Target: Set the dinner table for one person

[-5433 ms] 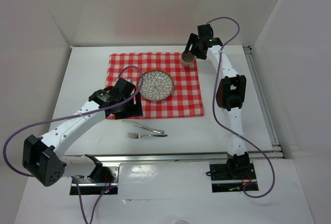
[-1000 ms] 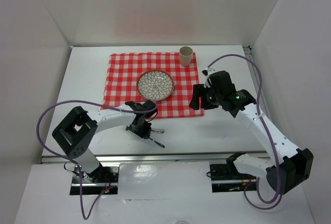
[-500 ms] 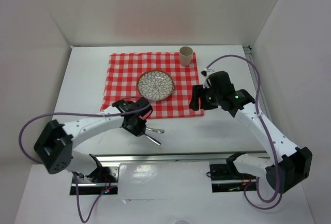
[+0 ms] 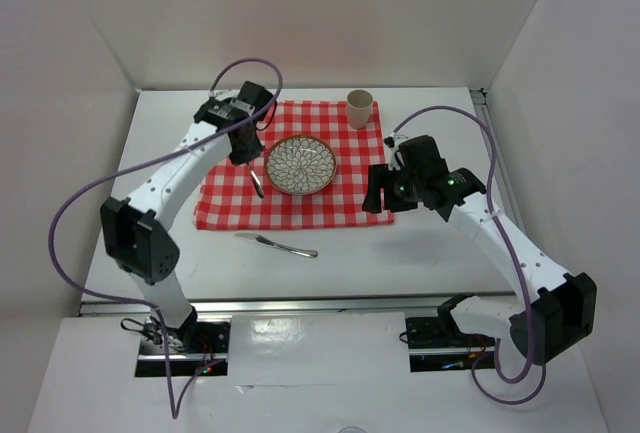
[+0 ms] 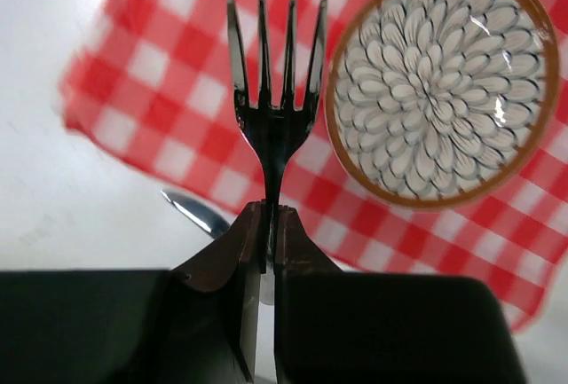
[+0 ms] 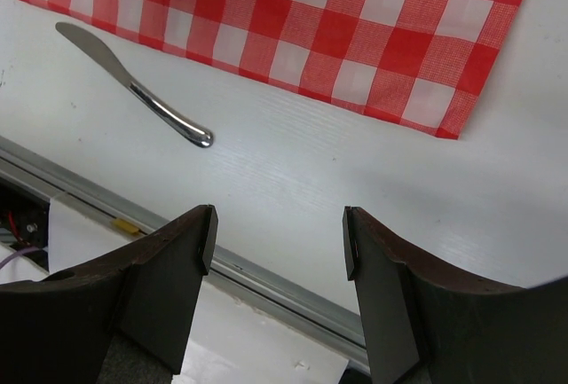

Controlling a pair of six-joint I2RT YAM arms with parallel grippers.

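Note:
My left gripper turns the slanted fork straighter and brings it down onto the checked cloth (image 4: 230, 203) beside the plate next.
My left gripper (image 4: 249, 156) hangs over the left part of the red-and-white checked cloth (image 4: 230, 203) on the dinner table (image 4: 420, 253), shut on the handle of a metal fork (image 4: 257, 184). In the left wrist view the fork (image 5: 273, 91) sticks out past the shut gripper (image 5: 268, 217), tines just left of the patterned plate (image 5: 444, 91). The plate (image 4: 300, 165) sits mid-cloth, a beige cup (image 4: 359, 108) at the cloth's far right corner. A knife (image 4: 277, 245) lies on the bare table before the cloth. My right gripper (image 4: 376, 193) hovers open and empty at the cloth's right edge.
In the right wrist view the knife (image 6: 133, 87) lies left of the open gripper (image 6: 277, 242), with the cloth's corner (image 6: 444, 109) beyond. A metal rail (image 4: 320, 301) runs along the table's near edge, another rail (image 4: 505, 193) along the right side. White walls enclose the table.
My left arm lifted the fork from beside the knife at the front and carried it up over the cloth, left of the plate. The right arm has moved from the cup to the cloth's right edge.

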